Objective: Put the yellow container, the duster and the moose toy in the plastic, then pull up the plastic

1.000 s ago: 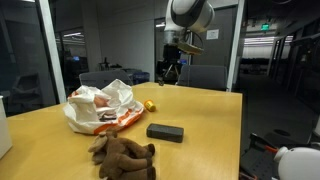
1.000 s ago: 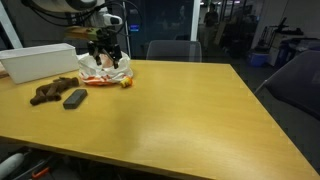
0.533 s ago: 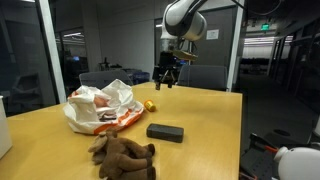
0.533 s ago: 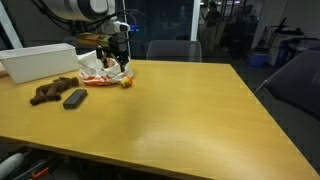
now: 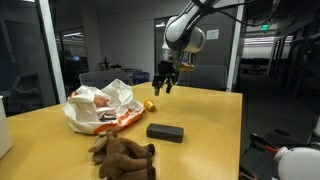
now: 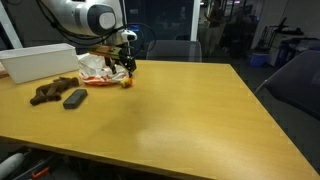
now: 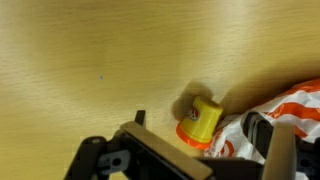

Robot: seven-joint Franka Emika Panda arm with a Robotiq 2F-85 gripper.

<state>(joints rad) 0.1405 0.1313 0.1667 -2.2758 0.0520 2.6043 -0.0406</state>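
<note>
I should move my gripper forward and down with its fingers open, around the yellow container's body (image 5: 149,105) (image 7: 203,119), to close there, because the container is still lower and further ahead than my gripper, not yet between my fingers.
The yellow container (image 5: 149,104) stands on the wooden table just beside the plastic bag (image 5: 100,107); it also shows in the exterior view (image 6: 126,83) and in the wrist view (image 7: 200,121), with an orange rim. My gripper (image 5: 162,86) hangs open and empty above it, not touching; it also shows in the exterior view (image 6: 127,66) and the wrist view (image 7: 190,165). The duster (image 5: 165,132) lies flat nearer the front. The moose toy (image 5: 123,155) lies slumped beside it. The plastic's crinkled edge shows in the wrist view (image 7: 285,115).
A white box (image 6: 40,62) stands behind the moose toy (image 6: 52,90) and the duster (image 6: 75,98), next to the plastic (image 6: 103,72). Chairs stand at the far table edge (image 6: 165,48). A wide stretch of bare wooden table (image 6: 190,110) lies beside the objects.
My gripper has come down and moved toward the yellow container. The objects on the table have not moved.
</note>
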